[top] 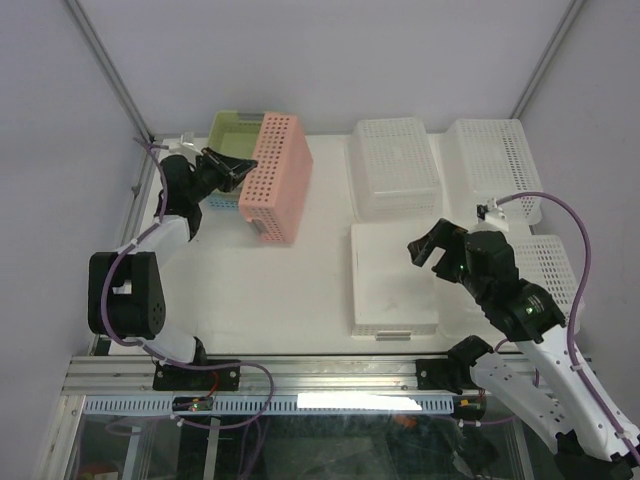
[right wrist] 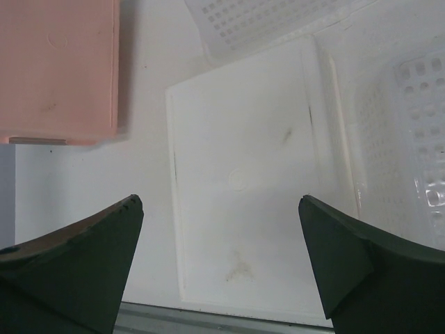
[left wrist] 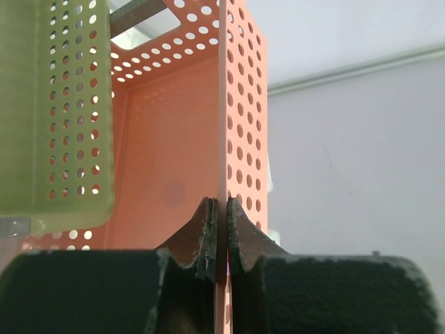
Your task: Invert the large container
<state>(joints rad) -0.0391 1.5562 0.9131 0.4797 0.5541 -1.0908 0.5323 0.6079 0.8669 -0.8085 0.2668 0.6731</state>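
Note:
My left gripper will release the pink container (top: 275,180) on bare tabletop, to the right in the top view, clear of the green one.
The large pink perforated container (top: 275,180) stands tipped on its side at the back left, its open mouth facing left. My left gripper (top: 238,170) is shut on the edge of one pink wall. In the left wrist view the thin wall (left wrist: 224,104) runs straight between the closed fingertips (left wrist: 222,209), and the pink inside (left wrist: 174,153) fills only the middle of the view. My right gripper (top: 430,250) is open and empty above the table, over a white upturned container (top: 395,280). In the right wrist view the gripper (right wrist: 219,209) hangs above that white base (right wrist: 243,181).
A green perforated container (top: 232,128) sits to the left of the pink one, close in the left wrist view (left wrist: 55,111). White baskets stand at the back (top: 392,165), back right (top: 492,160) and right (top: 548,265). The frame wall runs along the left.

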